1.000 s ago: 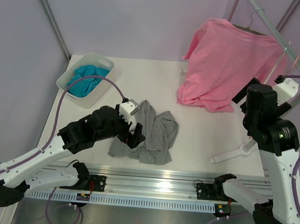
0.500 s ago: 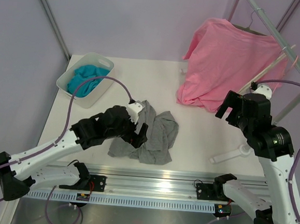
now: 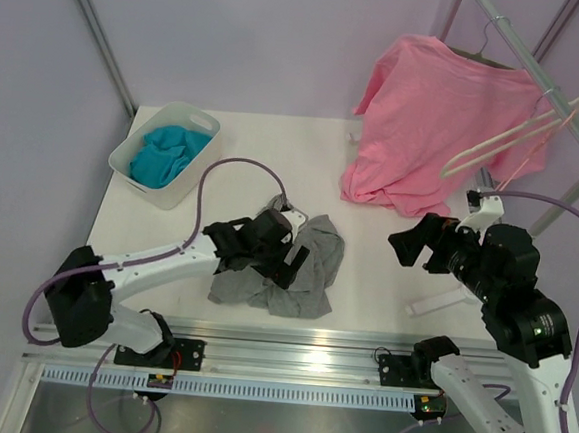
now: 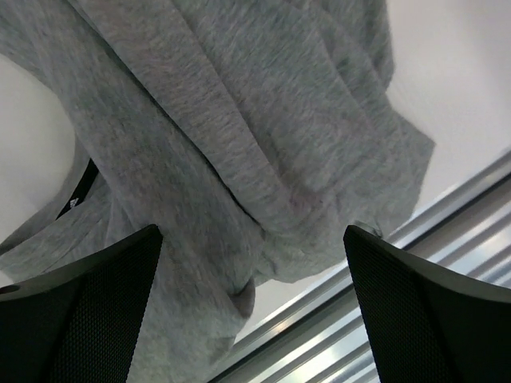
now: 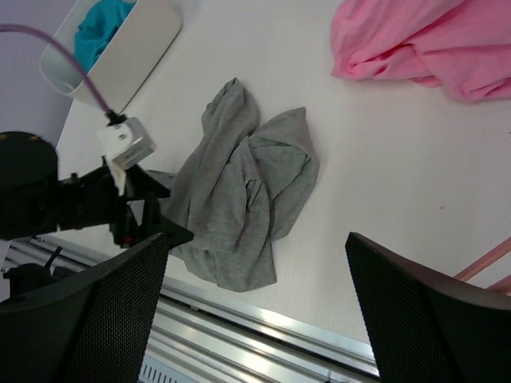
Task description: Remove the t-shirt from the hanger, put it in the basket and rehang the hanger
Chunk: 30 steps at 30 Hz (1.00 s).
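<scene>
My left gripper should next go down onto the raised cloth and close, because a bunched fold of the grey t-shirt (image 3: 311, 263) runs between its spread fingers.
The grey t-shirt (image 3: 311, 263) lies crumpled on the white table, off any hanger; it also shows in the left wrist view (image 4: 239, 120) and the right wrist view (image 5: 239, 199). A bare cream hanger (image 3: 506, 138) hangs from the rack rail at the right. My left gripper (image 3: 281, 256) is open and empty, jaws spread wide just above the shirt's near-left part (image 4: 249, 239). My right gripper (image 3: 414, 248) is open and empty, held high over the table right of the shirt (image 5: 255, 239).
A white bin (image 3: 187, 183) holding a teal cloth (image 3: 169, 157) stands at the back left. A pink t-shirt (image 3: 438, 118) hangs on the rack at the back right, its hem on the table. The rack's foot (image 3: 443, 299) lies near the right arm. A metal rail (image 3: 290, 342) runs along the front edge.
My right arm has swung down and left from the rack, uncovering the cream hanger on the rail. My left gripper has slid right over the grey shirt.
</scene>
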Motion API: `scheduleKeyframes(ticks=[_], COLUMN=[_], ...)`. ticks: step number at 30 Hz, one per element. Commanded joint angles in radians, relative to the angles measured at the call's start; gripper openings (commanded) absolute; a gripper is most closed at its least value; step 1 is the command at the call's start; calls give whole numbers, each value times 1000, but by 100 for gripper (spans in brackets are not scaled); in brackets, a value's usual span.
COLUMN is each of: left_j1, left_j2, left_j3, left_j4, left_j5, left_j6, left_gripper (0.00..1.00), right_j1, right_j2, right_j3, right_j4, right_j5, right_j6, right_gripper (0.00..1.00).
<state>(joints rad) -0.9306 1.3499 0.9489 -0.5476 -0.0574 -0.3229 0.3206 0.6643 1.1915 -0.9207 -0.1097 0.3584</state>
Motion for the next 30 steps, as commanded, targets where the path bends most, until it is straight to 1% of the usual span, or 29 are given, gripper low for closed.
scheduleKeyframes(ticks=[1, 4, 5, 6, 12, 14, 15, 16, 17, 18, 19, 22, 23, 26, 27, 28, 29, 30], left_j1=[-1, 1, 3, 7, 13, 19, 22, 27, 32, 42, 50, 84, 104, 121, 121, 121, 121, 124], left_j2=[96, 221, 253, 317, 531, 586, 594, 597, 592, 583, 556, 485, 421, 295, 196, 145, 55, 20], left_j3=[36, 71, 99, 112, 188, 168, 154, 140, 127, 104, 94, 77, 83, 137, 157, 201, 227, 255], left_j4=[74, 75, 80, 80, 81, 107, 121, 138, 156, 158, 155, 126, 89, 16, -3, -38, -54, -72], left_j5=[-48, -74, -78, -93, -114, -131, -122, -113, -111, -122, -133, -205, -252, -324, -346, -379, -404, -436], left_j6=[-12, -2, -2, -10, -18, -22, -21, -19, -25, -30, -34, -64, -73, -59, -61, -56, -51, -47], left_gripper=[99, 99, 99, 99, 99, 99, 96, 89, 42, 23, 0, 0, 0, 0, 0, 0, 0, 0], right_j1=[0, 1, 2, 0, 0, 1, 0, 0, 1, 2, 2, 0, 1, 0, 0, 1, 0, 0], right_j2=[-57, -89, -98, -113, -169, -180, -193, -201, -207, -219, -226, -246, -255, -265, -262, -261, -270, -276], right_j3=[-67, -98, -104, -107, -118, -130, -135, -138, -142, -144, -147, -150, -150, -164, -162, -161, -161, -162], right_j4=[118, 167, 175, 186, 189, 195, 198, 201, 200, 201, 203, 209, 210, 226, 224, 223, 227, 232], right_j5=[-212, -309, -318, -324, -329, -329, -326, -323, -318, -311, -312, -326, -327, -324, -327, -334, -341, -343], right_j6=[-29, -19, -13, -10, -1, 1, 1, 2, 4, 7, 7, 13, 14, 19, 17, 19, 27, 31], right_gripper=[99, 99, 99, 99, 100, 100, 100, 100, 100, 99, 100, 100, 99, 100, 100, 100, 99, 100])
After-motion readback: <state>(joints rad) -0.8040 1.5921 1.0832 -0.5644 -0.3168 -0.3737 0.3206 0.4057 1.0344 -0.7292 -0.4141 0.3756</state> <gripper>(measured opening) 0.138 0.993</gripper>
